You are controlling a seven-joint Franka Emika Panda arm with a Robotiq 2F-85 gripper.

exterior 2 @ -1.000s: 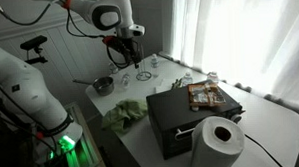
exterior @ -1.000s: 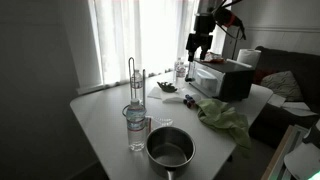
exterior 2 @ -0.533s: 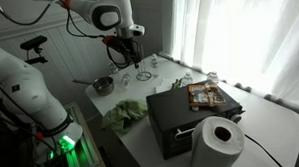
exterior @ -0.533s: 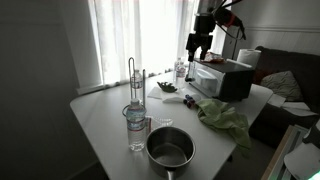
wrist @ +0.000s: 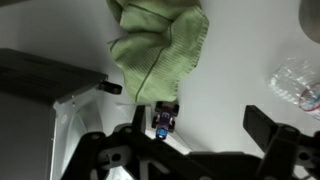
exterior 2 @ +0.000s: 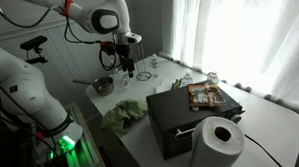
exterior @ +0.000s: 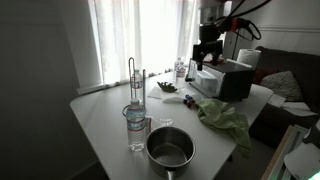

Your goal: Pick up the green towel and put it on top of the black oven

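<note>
The gripper moves down and back to the towel's top fold (exterior: 221, 115) (wrist: 164, 40) next, since the green towel is lower and nearer my base.
The green towel (exterior: 223, 115) lies crumpled on the white table beside the black oven (exterior: 226, 78); it shows in both exterior views (exterior 2: 122, 116). In the wrist view the towel (wrist: 160, 45) is at the top centre, with the oven's (wrist: 45, 78) edge at the left. My gripper (exterior: 206, 58) (exterior 2: 121, 64) hangs in the air above the table near the oven, apart from the towel. Its jaws stand wide open and empty in the wrist view (wrist: 200, 128).
A paper towel roll (exterior 2: 219, 141) stands beside the oven, and a flat packet (exterior 2: 204, 94) sits on the oven. A metal pot (exterior: 169, 148), a cup stand (exterior: 134, 80), a plate (exterior: 167, 88) and a plastic bottle (wrist: 295, 80) stand on the table. A small toy car (wrist: 166, 120) lies by the towel.
The arm has shifted and the wrist has turned, moving the gripper a little toward the towel side of the oven. The towel has not moved.
</note>
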